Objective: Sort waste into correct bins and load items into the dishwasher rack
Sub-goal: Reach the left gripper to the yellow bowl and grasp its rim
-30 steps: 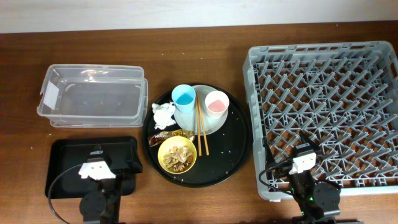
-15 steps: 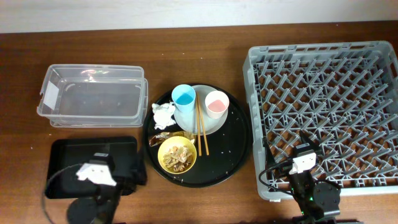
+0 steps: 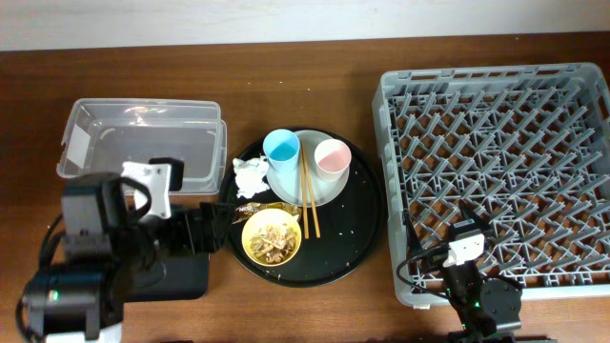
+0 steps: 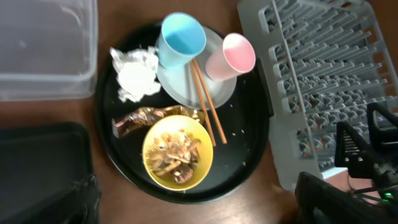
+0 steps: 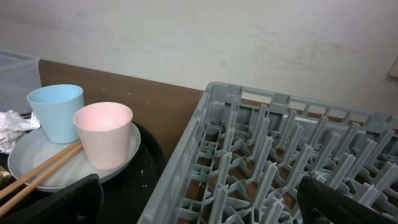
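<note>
I should lower my left gripper next onto the bowl's rack-side rim (image 3: 299, 243) (image 4: 210, 158), on the side of the bowl toward the rack.
On the round black tray, a blue cup (image 3: 282, 148), a pink cup (image 3: 332, 155) and chopsticks (image 3: 310, 205) rest on a white plate (image 3: 324, 188). A white napkin (image 3: 251, 174) and a gold-brown wrapper (image 3: 259, 206) lie to its left. A yellow bowl (image 3: 273, 238) holds scraps (image 4: 174, 152). My left gripper (image 3: 212, 229) is open and empty, just left of the bowl; in its wrist view (image 4: 199, 211) it is above the bowl (image 4: 177, 152). My right gripper (image 3: 469, 229) is open and empty over the grey rack's (image 3: 496, 162) front edge.
The clear tub (image 3: 143, 107) stands at the back left. The shallow black tray (image 3: 186, 276) lies in front of it, mostly hidden under my left arm. The round black tray (image 3: 357, 238) sits between the tub and the rack. The rack also shows in the right wrist view (image 5: 280, 155).
My left arm has lifted off the shallow black tray and swung up and to the right, toward the round tray. The right arm has not moved.
</note>
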### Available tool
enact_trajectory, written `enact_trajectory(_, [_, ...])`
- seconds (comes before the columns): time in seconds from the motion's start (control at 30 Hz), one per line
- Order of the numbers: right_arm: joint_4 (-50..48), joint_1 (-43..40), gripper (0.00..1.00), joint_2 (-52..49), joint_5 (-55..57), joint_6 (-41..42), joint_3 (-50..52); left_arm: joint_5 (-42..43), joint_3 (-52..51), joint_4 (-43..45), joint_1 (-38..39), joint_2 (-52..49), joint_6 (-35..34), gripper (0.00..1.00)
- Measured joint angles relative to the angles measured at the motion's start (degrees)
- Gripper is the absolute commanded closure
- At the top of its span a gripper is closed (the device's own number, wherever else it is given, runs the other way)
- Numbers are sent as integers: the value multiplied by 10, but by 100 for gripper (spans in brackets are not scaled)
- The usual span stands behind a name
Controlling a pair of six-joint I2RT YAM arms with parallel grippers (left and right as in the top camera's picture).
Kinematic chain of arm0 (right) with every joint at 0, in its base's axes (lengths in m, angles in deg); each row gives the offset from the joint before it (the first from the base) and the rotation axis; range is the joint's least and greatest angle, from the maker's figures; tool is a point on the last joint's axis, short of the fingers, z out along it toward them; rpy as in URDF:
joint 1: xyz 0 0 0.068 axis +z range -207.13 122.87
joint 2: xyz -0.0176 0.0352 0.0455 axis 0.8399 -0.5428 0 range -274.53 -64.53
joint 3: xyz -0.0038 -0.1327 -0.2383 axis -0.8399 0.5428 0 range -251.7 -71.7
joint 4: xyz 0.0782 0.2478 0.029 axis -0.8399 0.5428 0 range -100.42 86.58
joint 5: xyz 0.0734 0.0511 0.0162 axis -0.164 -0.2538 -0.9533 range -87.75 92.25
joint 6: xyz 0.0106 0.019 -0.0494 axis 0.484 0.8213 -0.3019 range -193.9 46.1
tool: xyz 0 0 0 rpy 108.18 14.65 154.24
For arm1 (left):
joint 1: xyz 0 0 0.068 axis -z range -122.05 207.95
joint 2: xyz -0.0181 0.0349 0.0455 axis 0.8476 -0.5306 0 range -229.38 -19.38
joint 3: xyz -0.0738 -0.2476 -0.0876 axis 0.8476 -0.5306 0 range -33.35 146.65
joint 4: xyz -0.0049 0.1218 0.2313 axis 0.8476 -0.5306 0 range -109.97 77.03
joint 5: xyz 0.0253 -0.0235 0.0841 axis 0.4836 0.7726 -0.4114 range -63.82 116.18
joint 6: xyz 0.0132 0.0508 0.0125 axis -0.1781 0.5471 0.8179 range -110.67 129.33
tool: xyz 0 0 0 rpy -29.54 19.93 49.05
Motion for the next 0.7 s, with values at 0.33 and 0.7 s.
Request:
enact_trajectory(0.33, [0, 0, 2, 0, 0, 0, 0, -158, 0, 2, 224, -54, -118, 62])
enact_trajectory(0.7, [0, 0, 2, 0, 0, 0, 0, -290, -29, 115, 470, -310, -230, 59])
